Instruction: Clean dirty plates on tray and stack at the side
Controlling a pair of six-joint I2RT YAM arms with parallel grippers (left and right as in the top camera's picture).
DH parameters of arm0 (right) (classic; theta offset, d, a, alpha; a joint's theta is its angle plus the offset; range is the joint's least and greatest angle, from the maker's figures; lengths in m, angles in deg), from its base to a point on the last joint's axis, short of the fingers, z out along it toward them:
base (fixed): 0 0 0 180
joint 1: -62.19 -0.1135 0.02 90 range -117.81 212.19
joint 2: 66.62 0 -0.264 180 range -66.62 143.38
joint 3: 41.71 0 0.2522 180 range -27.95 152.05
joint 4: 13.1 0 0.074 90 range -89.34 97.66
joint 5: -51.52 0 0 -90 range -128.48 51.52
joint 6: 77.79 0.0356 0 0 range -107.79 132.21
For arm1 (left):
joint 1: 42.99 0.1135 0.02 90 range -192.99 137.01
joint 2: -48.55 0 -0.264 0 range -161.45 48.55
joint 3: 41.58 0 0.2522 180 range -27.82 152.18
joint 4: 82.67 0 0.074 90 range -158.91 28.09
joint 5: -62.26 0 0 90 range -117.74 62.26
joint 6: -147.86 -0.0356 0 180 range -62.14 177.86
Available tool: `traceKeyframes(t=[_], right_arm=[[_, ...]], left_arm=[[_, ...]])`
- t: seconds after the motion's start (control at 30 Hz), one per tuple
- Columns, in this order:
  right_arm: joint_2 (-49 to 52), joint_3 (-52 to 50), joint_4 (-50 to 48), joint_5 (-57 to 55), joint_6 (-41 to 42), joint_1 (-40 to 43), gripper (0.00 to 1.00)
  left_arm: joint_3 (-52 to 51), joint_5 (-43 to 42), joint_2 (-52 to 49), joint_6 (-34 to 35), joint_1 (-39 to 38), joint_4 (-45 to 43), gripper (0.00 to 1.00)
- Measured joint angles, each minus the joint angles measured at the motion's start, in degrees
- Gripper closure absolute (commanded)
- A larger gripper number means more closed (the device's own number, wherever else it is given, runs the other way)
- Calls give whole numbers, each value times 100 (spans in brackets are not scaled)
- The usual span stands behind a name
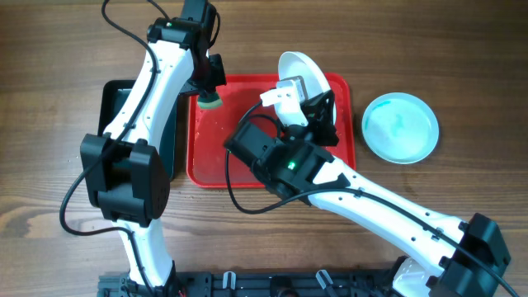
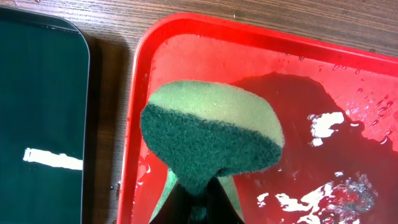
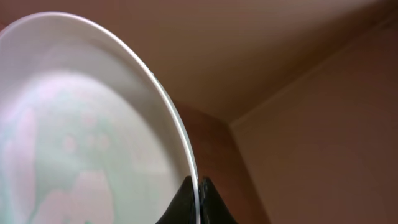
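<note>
Next, my right gripper tilts and lowers to the left in the overhead view and releases the plate flat on the tray's open bottom, since green smears mark it.
My right gripper (image 3: 199, 198) is shut on the rim of a white plate (image 1: 299, 69) and holds it tilted up on edge over the far side of the red tray (image 1: 247, 177). In the right wrist view the plate (image 3: 81, 124) shows faint green smears. My left gripper (image 2: 202, 208) is shut on a green and yellow sponge (image 2: 211, 134), held over the tray's far left corner (image 2: 140, 74); the sponge (image 1: 208, 101) also shows in the overhead view. A pale aqua plate (image 1: 400, 128) with a teal smear lies flat on the table right of the tray.
A black tray (image 1: 115, 95) lies left of the red tray, partly under my left arm; it also shows in the left wrist view (image 2: 40, 93). Water pools on the red tray's floor (image 2: 323, 162). My right arm crosses the tray's near right part.
</note>
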Motion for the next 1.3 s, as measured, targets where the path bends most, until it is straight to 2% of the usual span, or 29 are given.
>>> traceKeyframes(t=[0.07, 0.23, 0.3, 0.4, 0.43, 0.5, 0.53, 0.6, 0.8, 0.87, 0.9, 0.93, 1.0, 1.13, 1.3], right_arm=[[0, 0, -225, 603, 28, 50, 96], [146, 2, -417, 4319, 1019, 1239, 96], [654, 2, -647, 5455, 1325, 1685, 96], [1709, 2, -973, 6596, 1650, 1775, 95], [1895, 0, -1043, 6876, 1718, 1781, 78], [1934, 0, -1172, 7285, 1696, 1873, 58], [1934, 0, -1298, 7608, 1554, 1987, 54], [1934, 0, -1593, 8196, 1091, 2208, 53], [2037, 2, -2520, 9495, -1191, 2850, 54], [2315, 2, -2719, 9621, -1432, 2806, 65], [2450, 2, -2765, 9670, -1449, 2796, 78], [2557, 2, -2793, 9661, -1403, 2787, 86], [2590, 2, -2848, 9477, -1143, 2780, 96], [2590, 28, -2706, 9114, -444, 2774, 96], [2509, 181, -1703, 8605, 1467, 2750, 96]], left_arm=[[0, 0, 0, 0, 0, 0, 96], [0, -2, 0, 0, 0, -2, 96], [0, -2, 0, 0, 0, -4, 96], [0, -4, 0, 0, 0, -2, 96], [0, -4, 0, 0, 0, 0, 96], [0, -4, 0, 0, 0, -2, 96], [0, -4, 0, 0, 0, -2, 96], [0, -4, 0, 0, 0, 0, 96], [0, -22, 0, 0, 0, 0, 96], [0, -22, 0, 0, 0, -2, 96], [0, -22, 0, 0, 0, -4, 96], [0, -22, 0, 0, 0, -4, 96], [0, -22, 0, 0, 0, -2, 96], [0, -22, 0, 0, 0, -2, 96], [0, -319, 0, 7, -17, -13, 96]])
